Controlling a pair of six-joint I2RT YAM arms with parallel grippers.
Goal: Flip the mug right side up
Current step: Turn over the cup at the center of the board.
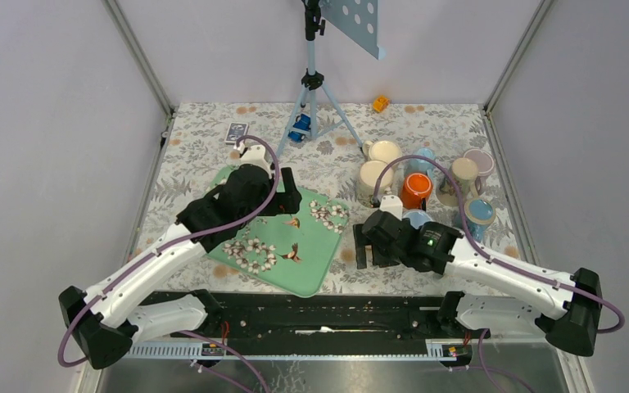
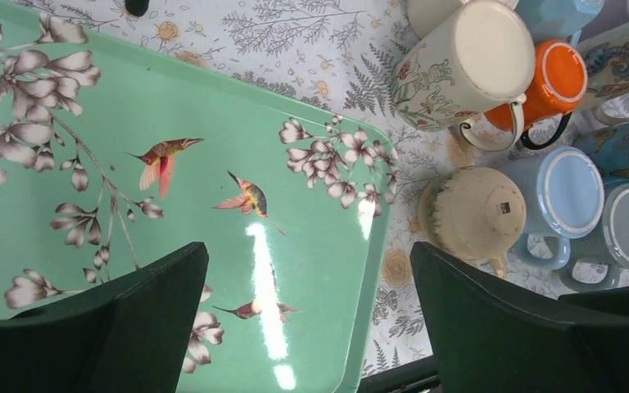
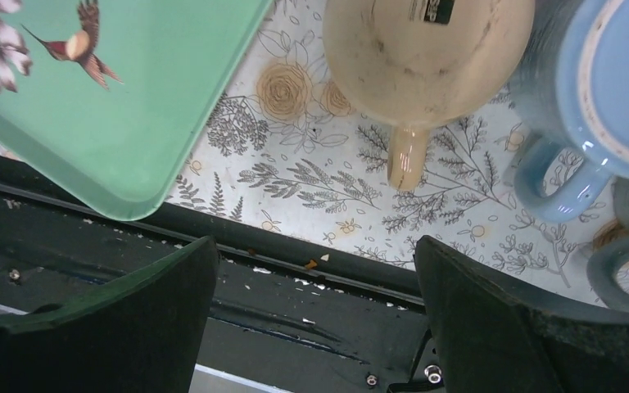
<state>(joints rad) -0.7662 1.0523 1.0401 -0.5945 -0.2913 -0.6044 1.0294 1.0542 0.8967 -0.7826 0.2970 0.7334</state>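
I will next move my right gripper outward and down over the cream mug's handle (image 3: 409,160) and close, because this handle juts toward the near edge of the table, with bare table beside it.
Several mugs stand bottom up in a cluster right of the green tray (image 1: 311,246). A cream mug (image 3: 426,49) with a label on its base is nearest my right gripper, its handle (image 3: 407,155) pointing to the near edge; it also shows in the left wrist view (image 2: 467,214). A light blue mug (image 3: 614,82) stands beside it. My right gripper (image 1: 370,246) is open and empty above the table's front edge, just short of the cream mug (image 3: 315,246). My left gripper (image 1: 291,196) is open and empty above the tray (image 2: 307,254).
A floral mug (image 2: 475,61), an orange mug (image 1: 416,190) and other mugs (image 1: 464,176) stand behind. A tripod (image 1: 315,90) stands at the back centre, with a blue item (image 1: 299,127), a small orange toy (image 1: 381,103) and a card (image 1: 236,131) nearby. The black rail (image 3: 311,286) runs along the near edge.
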